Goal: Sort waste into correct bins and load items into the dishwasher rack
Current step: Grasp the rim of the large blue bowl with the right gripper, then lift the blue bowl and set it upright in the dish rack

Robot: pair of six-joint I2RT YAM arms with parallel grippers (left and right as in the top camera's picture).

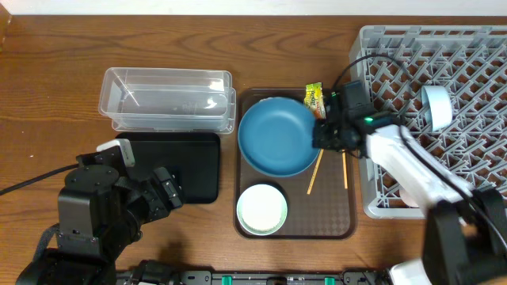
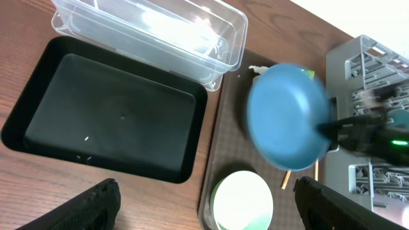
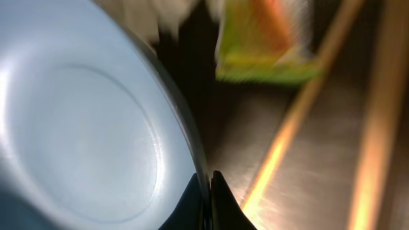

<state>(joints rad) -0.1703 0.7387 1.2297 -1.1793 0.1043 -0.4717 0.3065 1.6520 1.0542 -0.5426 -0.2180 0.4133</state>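
My right gripper is to carry the blue bowl (image 1: pixel 277 136) over the rack next, tilt it upright and let it go there, because the slots past the pale-blue bowl are empty.
My right gripper (image 1: pixel 323 133) is shut on the right rim of the large blue bowl (image 1: pixel 277 136), holding it over the brown serving tray (image 1: pixel 341 226). In the right wrist view the fingers (image 3: pixel 208 191) pinch the bowl's rim (image 3: pixel 89 128). The snack wrapper (image 1: pixel 314 98) lies at the tray's back, beside the bowl; it shows in the right wrist view (image 3: pixel 265 45). The chopsticks (image 1: pixel 315 172) lie on the tray under my right gripper. The white green-rimmed bowl (image 1: pixel 262 209) sits at the tray's front. My left gripper (image 2: pixel 208 207) is open and empty near the black tray (image 1: pixel 194 162).
The clear tub (image 1: pixel 168 99) stands behind the black tray. The grey dishwasher rack (image 1: pixel 444 87) fills the right side; a pale-blue bowl (image 1: pixel 436 107) stands in it. A white scrap (image 2: pixel 257 69) shows behind the blue bowl.
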